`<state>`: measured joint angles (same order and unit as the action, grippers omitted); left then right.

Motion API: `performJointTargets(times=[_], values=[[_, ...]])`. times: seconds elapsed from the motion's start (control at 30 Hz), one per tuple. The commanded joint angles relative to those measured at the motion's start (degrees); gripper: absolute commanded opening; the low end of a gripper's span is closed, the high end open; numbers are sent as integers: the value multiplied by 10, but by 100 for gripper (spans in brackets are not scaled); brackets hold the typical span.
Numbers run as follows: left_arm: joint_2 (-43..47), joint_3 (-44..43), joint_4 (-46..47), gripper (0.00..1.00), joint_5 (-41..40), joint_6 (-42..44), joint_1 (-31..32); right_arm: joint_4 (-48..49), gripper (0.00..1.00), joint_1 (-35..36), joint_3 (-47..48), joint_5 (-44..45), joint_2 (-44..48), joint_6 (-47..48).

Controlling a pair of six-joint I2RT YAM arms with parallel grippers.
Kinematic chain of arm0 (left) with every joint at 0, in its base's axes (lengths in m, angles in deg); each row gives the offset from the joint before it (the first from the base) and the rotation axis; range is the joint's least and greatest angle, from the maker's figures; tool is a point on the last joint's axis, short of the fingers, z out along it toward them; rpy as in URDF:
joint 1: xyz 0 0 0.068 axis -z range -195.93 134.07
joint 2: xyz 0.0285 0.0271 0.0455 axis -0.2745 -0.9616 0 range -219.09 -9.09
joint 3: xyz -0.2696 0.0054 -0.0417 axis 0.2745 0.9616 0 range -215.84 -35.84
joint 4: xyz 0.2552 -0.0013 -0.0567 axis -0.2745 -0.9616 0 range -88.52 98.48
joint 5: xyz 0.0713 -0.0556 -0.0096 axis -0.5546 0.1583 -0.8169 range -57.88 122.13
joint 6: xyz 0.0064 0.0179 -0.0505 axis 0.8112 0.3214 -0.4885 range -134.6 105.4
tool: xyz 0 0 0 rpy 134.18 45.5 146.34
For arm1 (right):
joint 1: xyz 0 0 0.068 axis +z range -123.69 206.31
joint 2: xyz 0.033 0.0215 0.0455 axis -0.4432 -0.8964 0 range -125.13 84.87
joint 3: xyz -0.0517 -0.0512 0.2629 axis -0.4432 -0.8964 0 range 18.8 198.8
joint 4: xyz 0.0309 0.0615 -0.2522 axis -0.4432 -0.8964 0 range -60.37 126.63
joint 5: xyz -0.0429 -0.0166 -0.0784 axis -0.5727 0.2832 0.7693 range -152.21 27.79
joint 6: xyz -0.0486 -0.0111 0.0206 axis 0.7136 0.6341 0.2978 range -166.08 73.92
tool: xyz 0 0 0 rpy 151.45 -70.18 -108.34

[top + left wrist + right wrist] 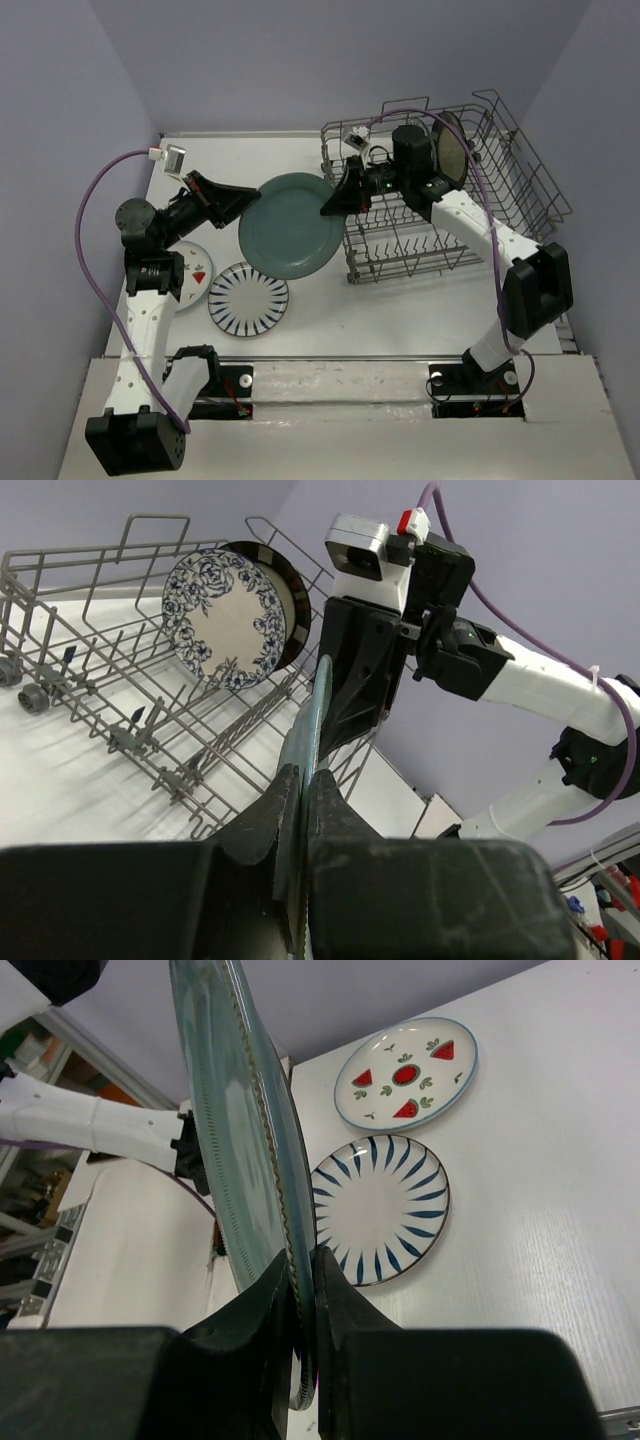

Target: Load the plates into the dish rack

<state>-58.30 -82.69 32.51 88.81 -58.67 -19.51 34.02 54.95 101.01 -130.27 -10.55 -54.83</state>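
Note:
My right gripper swings outward next, right in the top view, then lowers and releases at the empty slots beside the blue-floral plate.
The teal plate point(290, 225) hangs above the table between both arms. My left gripper point(243, 197) is shut on its left rim, seen edge-on in the left wrist view point(303, 735). My right gripper point(335, 203) is shut on its right rim point(235, 1110). The dish rack point(440, 190) stands at the right. In it stand upright the blue-floral plate point(222, 618) and, behind it, the brown-rimmed plate point(450, 147). The striped plate point(248, 297) and the plate with red marks point(198, 273) lie flat on the table; both show in the right wrist view, the striped plate point(385, 1210) and the red-marked plate point(405, 1072).
Purple cables point(95, 250) loop off both arms. The rack's left side point(400, 268) stands just right of the teal plate. The table's near edge point(330, 357) runs in front of the arm bases.

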Motion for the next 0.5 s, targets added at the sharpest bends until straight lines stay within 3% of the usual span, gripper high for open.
performJointTargets(times=[0.0, 0.07, 0.1, 0.2, 0.23, 0.3, 0.37, 0.47], values=[[4, 5, 64, 6, -49, -47, -5, 189, 7, 12, -43, 60, 81, -105], [1, 11, 71, 6, -52, -51, -5, 193, 7, -2, -63, 103, 95, -135], [0, 10, 72, 14, -59, -51, -5, 193, 7, -2, -70, 127, 106, -144], [-1, 2, 72, 55, -62, -48, -5, 192, 7, -41, -86, 162, 124, -174], [-4, -9, 72, 74, -56, -49, -5, 193, 7, -53, -91, 176, 131, -182], [-4, -20, 71, 89, -58, -50, -5, 194, 7, -88, -106, 186, 139, -202], [0, -31, 72, 99, -63, -50, -5, 194, 7, -108, -114, 192, 151, -212], [14, -30, 58, 99, -78, -32, -5, 184, 7, -140, -117, 215, 167, -203]])
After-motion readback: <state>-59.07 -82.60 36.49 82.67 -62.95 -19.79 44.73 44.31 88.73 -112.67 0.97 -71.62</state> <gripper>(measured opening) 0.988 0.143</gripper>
